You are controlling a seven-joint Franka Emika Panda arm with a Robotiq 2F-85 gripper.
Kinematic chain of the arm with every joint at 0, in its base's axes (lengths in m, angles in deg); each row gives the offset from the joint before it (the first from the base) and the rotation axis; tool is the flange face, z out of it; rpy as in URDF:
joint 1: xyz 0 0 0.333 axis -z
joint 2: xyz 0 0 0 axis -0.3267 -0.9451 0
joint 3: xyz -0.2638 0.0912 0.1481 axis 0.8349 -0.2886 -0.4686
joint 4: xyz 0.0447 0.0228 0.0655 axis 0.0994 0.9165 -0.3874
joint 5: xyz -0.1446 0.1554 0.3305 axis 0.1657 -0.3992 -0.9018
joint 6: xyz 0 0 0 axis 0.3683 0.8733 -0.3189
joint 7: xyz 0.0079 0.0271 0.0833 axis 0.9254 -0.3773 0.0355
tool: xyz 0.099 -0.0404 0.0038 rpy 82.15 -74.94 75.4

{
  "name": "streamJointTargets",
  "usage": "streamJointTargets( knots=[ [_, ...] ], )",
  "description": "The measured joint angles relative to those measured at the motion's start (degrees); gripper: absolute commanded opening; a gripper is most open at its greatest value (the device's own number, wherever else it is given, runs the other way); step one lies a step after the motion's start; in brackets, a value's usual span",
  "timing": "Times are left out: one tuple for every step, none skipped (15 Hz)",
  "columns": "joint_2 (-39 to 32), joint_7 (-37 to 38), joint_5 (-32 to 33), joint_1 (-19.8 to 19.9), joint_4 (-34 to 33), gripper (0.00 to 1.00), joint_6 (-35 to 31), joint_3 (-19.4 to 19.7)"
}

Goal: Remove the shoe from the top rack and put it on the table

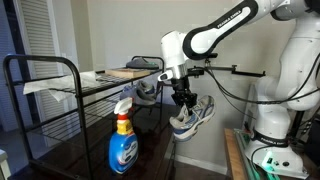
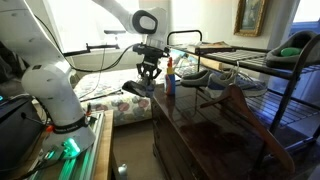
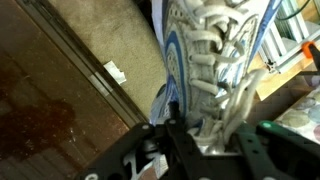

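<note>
The bare tabletop by the blue spray bottle [image 3: 62,108] is outward of my gripper and below it. My gripper will carry the shoe [image 3: 215,60] outward, lower it and let it go there.
My gripper [image 1: 183,98] is shut on the grey-and-white shoe [image 1: 191,116] and holds it in the air, past the end of the rack and off the table's edge. The shoe hangs tilted below the fingers. It also shows in an exterior view [image 2: 138,88] under the gripper [image 2: 148,72]. In the wrist view the white laces and mesh of the shoe [image 3: 215,60] take up the middle of the frame, with the gripper [image 3: 200,138] clamped on its upper. The top rack [image 1: 100,78] [image 2: 240,52] holds flat items. The dark brown table [image 1: 85,152] [image 2: 215,135] [image 3: 35,110] is beside the shoe.
A blue spray bottle [image 1: 122,142] [image 2: 170,76] stands on the table near the rack's end. A darker grey shoe-like object [image 1: 148,93] [image 2: 218,78] lies on the rack's lower shelf. The robot's white base [image 1: 272,120] [image 2: 66,142] stands close by. Carpet floor [image 3: 110,30] lies below the shoe.
</note>
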Motion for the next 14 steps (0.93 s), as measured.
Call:
streamJointTargets(
  knots=[
    [-0.1,-1.8,0.9,-0.4,0.0,0.09,-0.3,-0.3],
    [-0.1,-3.3,1.9,-0.7,0.0,0.09,-0.4,-0.7],
    [-0.1,-5.0,3.1,-1.0,0.0,0.09,-0.6,-1.0],
    [0.0,-6.7,4.2,-1.3,0.0,0.09,-0.8,-1.2],
    [0.0,-8.4,5.3,-1.5,0.0,0.09,-1.2,-1.5],
    [0.0,-10.3,6.4,-1.6,0.0,0.09,-1.7,-1.6],
    [0.0,-12.2,7.7,-1.7,0.0,0.09,-2.3,-1.6],
    [0.0,-14.2,9.2,-1.6,0.0,0.09,-3.2,-1.5],
    [0.0,-16.3,10.7,-1.5,0.0,0.09,-4.5,-1.4],
    [-0.1,-18.5,12.1,-1.2,0.0,0.09,-5.8,-1.2],
    [-0.2,-20.7,13.5,-1.0,-0.1,0.09,-7.4,-0.8],
    [-0.4,-23.1,14.9,-0.8,-0.2,0.09,-9.3,-0.4],
    [-0.8,-25.6,15.9,-0.5,-0.5,0.09,-11.5,-0.1],
    [-1.4,-27.9,16.4,-0.2,-0.7,0.09,-14.0,0.3]
  ],
)
